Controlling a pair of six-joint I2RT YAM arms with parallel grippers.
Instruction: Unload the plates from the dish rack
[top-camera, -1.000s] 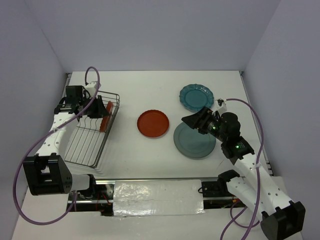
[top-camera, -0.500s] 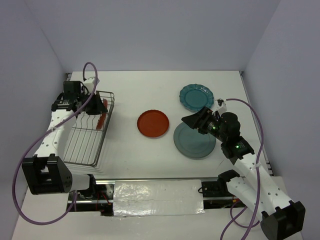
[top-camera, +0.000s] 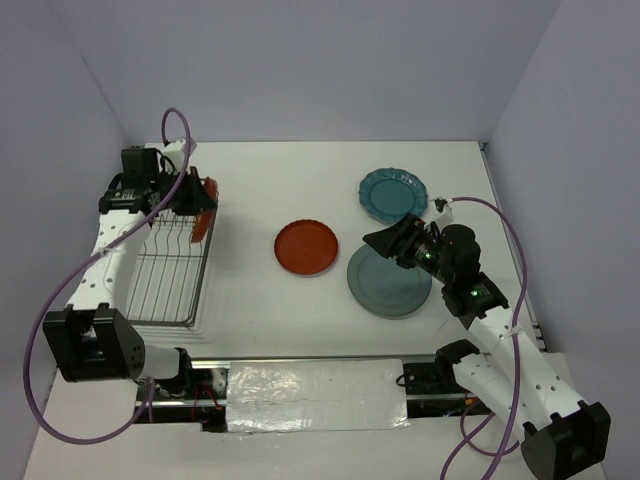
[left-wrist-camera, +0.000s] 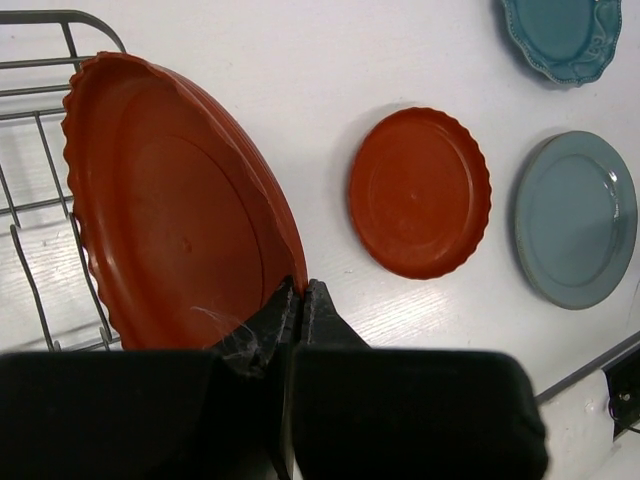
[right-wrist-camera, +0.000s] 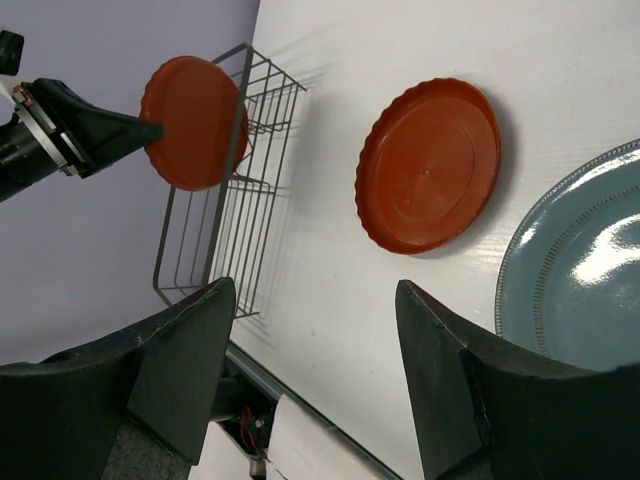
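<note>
The matching red-orange plate (left-wrist-camera: 420, 193) is below my left gripper and to its right in the top view. I will cross over, lower my plate onto it and release.
My left gripper (top-camera: 196, 196) is shut on the rim of a small red-orange plate (top-camera: 205, 206), (left-wrist-camera: 170, 210) and holds it on edge above the far right corner of the wire dish rack (top-camera: 170, 270). The held plate also shows in the right wrist view (right-wrist-camera: 195, 122). A second red-orange plate (top-camera: 306, 247) lies flat on the table at mid-field. The teal scalloped plate (top-camera: 393, 193) lies at the back right. The larger grey-teal plate (top-camera: 388, 281) lies in front of it. My right gripper (top-camera: 378, 241) is open and empty, hovering just left of the grey-teal plate.
The rack shows only bare wires inside. Purple cables (top-camera: 170, 135) loop over both arms. A foil-covered strip (top-camera: 315, 395) runs along the near table edge between the arm bases. White walls close in the table at back and sides.
My left gripper has lifted the red-orange plate up and away out of the rack. The rack has shifted to the left. The right arm has not moved.
</note>
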